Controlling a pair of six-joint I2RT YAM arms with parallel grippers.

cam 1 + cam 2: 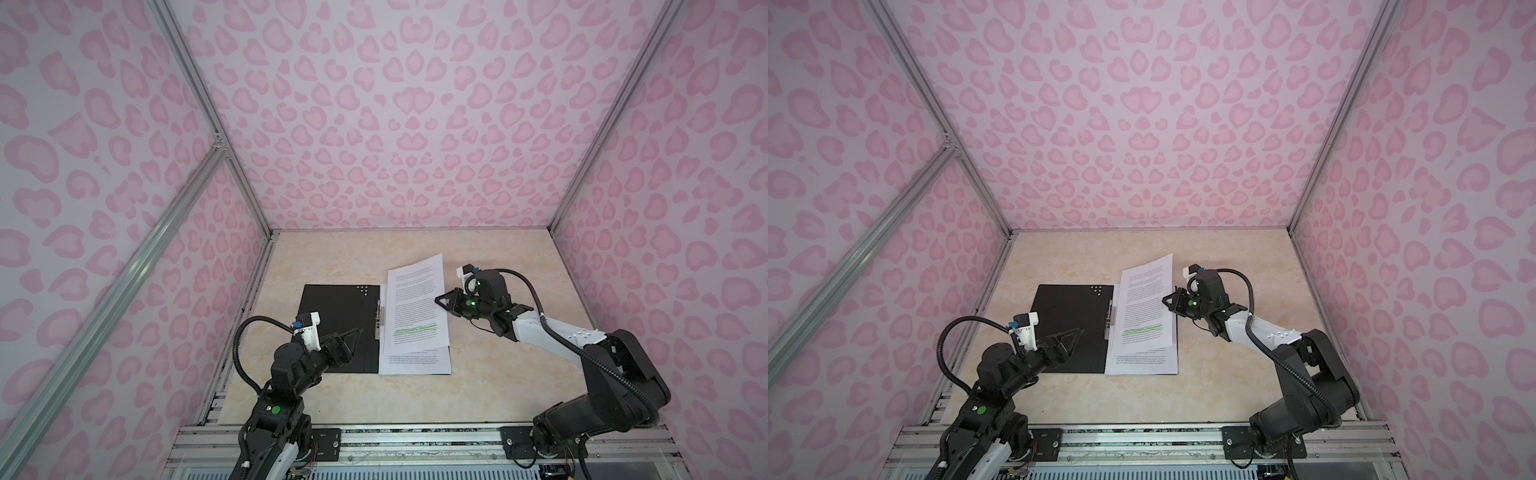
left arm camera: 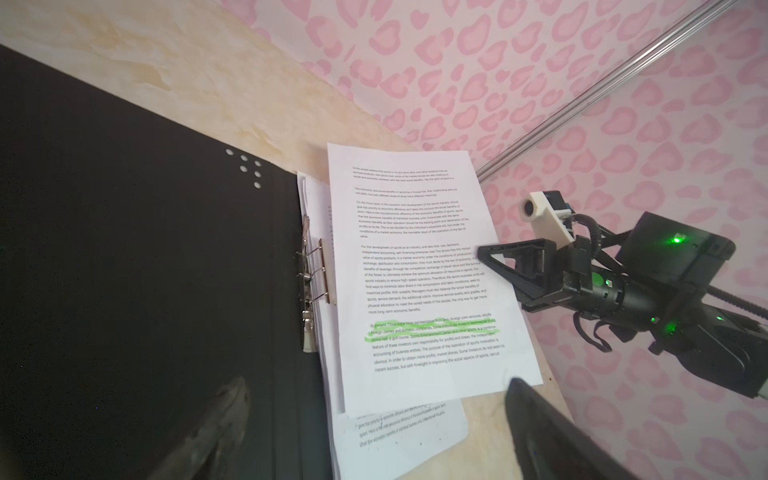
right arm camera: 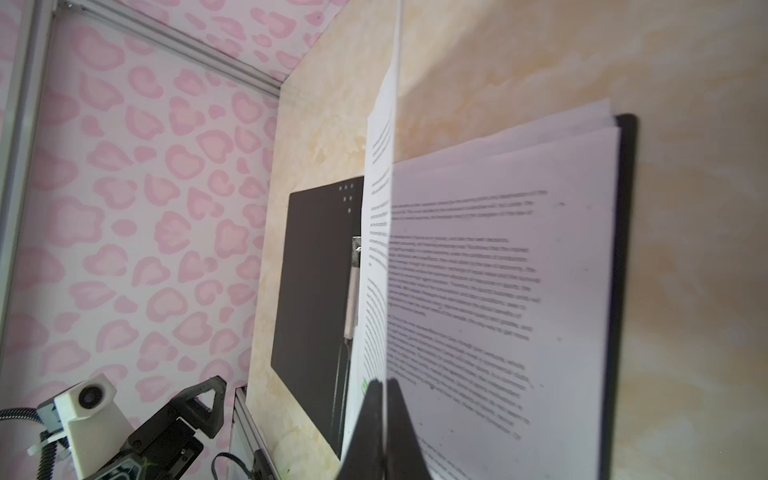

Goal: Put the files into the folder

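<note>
The top sheet's far end reaches past the folder [image 1: 332, 307], so my right gripper will next come back and down over the stack's edge away from the clip to release.
The folder [image 1: 332, 307] [image 1: 1067, 316] lies open on the table, black inside up, with its metal clip [image 1: 378, 318] [image 2: 316, 270] along the spine. The files [image 1: 415, 363] [image 3: 498, 291] are stacked on its right half. The top sheet [image 1: 415, 303] [image 2: 415, 270], with green highlighted lines, is raised at its right edge and sits askew over the stack. My right gripper [image 1: 437, 300] [image 3: 386, 382] is shut on that edge. My left gripper [image 1: 353, 336] [image 2: 376, 384] hangs open over the folder's left flap near the spine, holding nothing.
The beige marble table [image 1: 498, 374] is enclosed by pink-patterned walls at the left, back and right. An aluminium rail [image 1: 415, 436] carrying both arm bases runs along the front edge. Bare tabletop lies behind and to the right of the folder.
</note>
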